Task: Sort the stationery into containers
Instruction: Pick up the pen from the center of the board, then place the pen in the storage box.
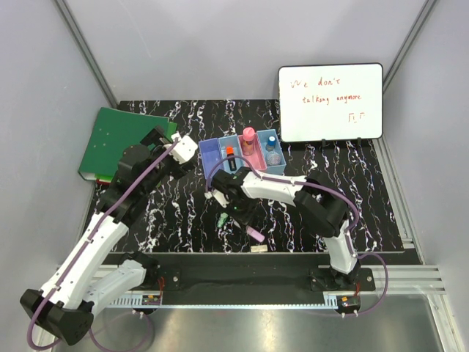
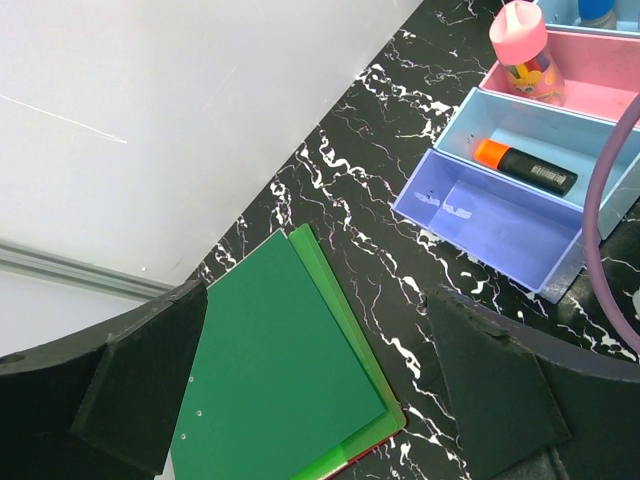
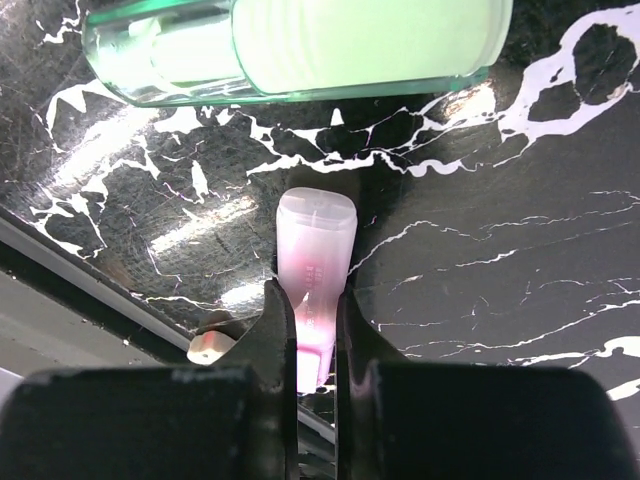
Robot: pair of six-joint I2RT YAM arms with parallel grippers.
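I should next lift my right gripper outward over the light blue bin and let go of the pink highlighter where the orange-capped marker already lies.
My right gripper is shut on the pink highlighter, which lies low over the black marbled table with its cap end sticking out past the fingertips. In the top view this gripper is in front of the containers, with the pink highlighter at its tip. A green highlighter lies just beyond it. The beige eraser rests near the table's front edge. The orange-capped marker lies in a light blue bin and the pink-capped tube stands in the pink bin. My left gripper is open and empty above the green binder.
The green binder lies at the back left. A whiteboard with red writing stands at the back right. A blue-capped bottle stands in the rightmost bin. A purple cable crosses the left wrist view.
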